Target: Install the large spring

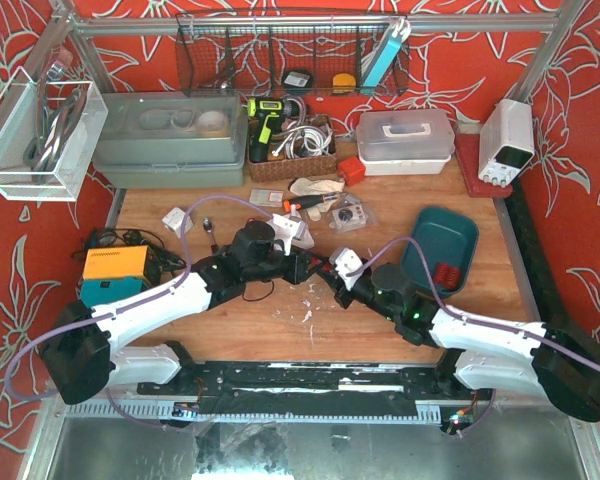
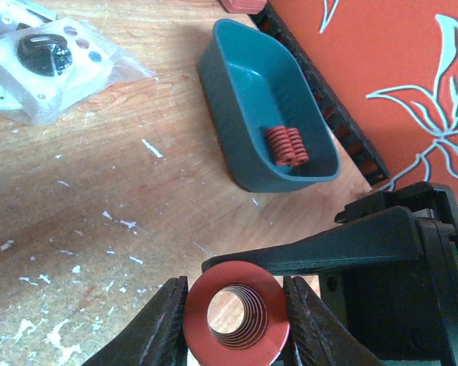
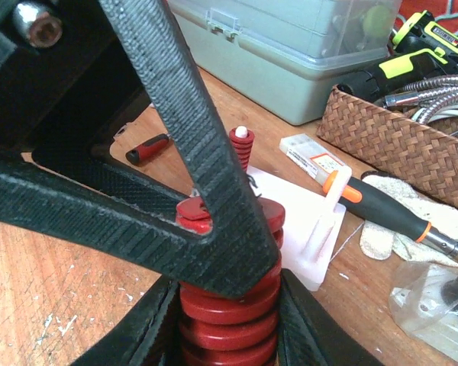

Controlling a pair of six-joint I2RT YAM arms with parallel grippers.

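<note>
The bare peg by the screwdriver is lower and outward, so my left gripper will swing outward and down to release the spring over it.
The large red spring (image 2: 237,276) shows end-on between my left gripper's fingers in the left wrist view. In the right wrist view its coils (image 3: 229,324) stand between my right gripper's fingers. My left gripper (image 2: 235,305) and my right gripper (image 3: 227,301) are both shut on this spring. They meet at the table's middle, left gripper (image 1: 302,268) and right gripper (image 1: 332,278). The left fingers cross in front of the spring in the right wrist view. Behind lies a white fixture plate (image 3: 305,221) with pegs; a small red spring (image 3: 242,145) sits on one.
A teal bin (image 2: 237,84) at the right holds more red springs (image 2: 286,146). A screwdriver (image 3: 382,206), a wicker basket (image 3: 397,145) and a grey toolbox (image 3: 290,53) lie behind. A bagged part (image 2: 49,65) lies on the table. An orange box (image 1: 115,265) sits left.
</note>
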